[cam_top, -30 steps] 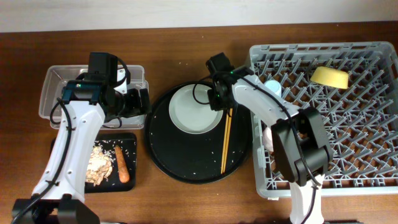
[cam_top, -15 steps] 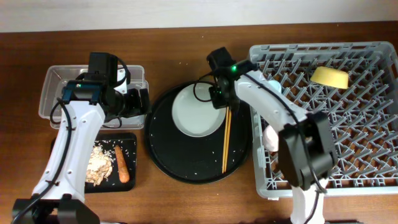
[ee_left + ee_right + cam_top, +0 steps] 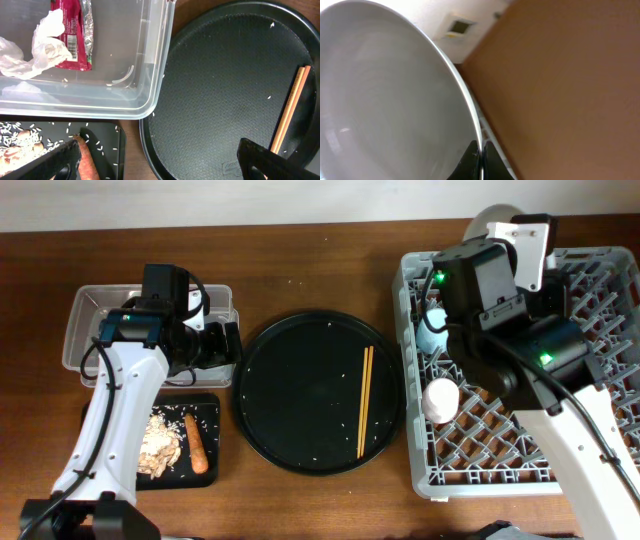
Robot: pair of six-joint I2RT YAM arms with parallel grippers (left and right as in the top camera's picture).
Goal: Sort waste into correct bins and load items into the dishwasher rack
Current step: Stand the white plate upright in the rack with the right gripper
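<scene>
The robot's right gripper should next lower the plate, already on edge, down into the rack (image 3: pixel 600 380) space beside the blue cup and let go of the plate's rim, since that space lies below.
My right gripper (image 3: pixel 480 150) is shut on the rim of the pale round plate (image 3: pixel 385 100) and holds it on edge, high above the back left of the grey dishwasher rack (image 3: pixel 600 380); the overhead view shows the plate (image 3: pixel 487 222) behind the arm. A blue cup (image 3: pixel 435 320) and a white cup (image 3: pixel 440 400) are in the rack; the yellow bowl is hidden by the arm. Two chopsticks (image 3: pixel 364 400) lie on the round black tray (image 3: pixel 300 420). My left gripper (image 3: pixel 160 165) is open and empty between the tub, the small tray and the round tray.
The clear tub (image 3: pixel 85 330) holds a red wrapper (image 3: pixel 75 35) and white tissue (image 3: pixel 35 50). The small black tray (image 3: pixel 205 415) holds a carrot piece (image 3: pixel 197 442), beige scraps (image 3: pixel 160 445) and rice grains. A few rice grains lie on the round tray.
My right gripper has lifted the plate off the round tray and carried it up and right, over the rack's back left. The left arm has not moved.
</scene>
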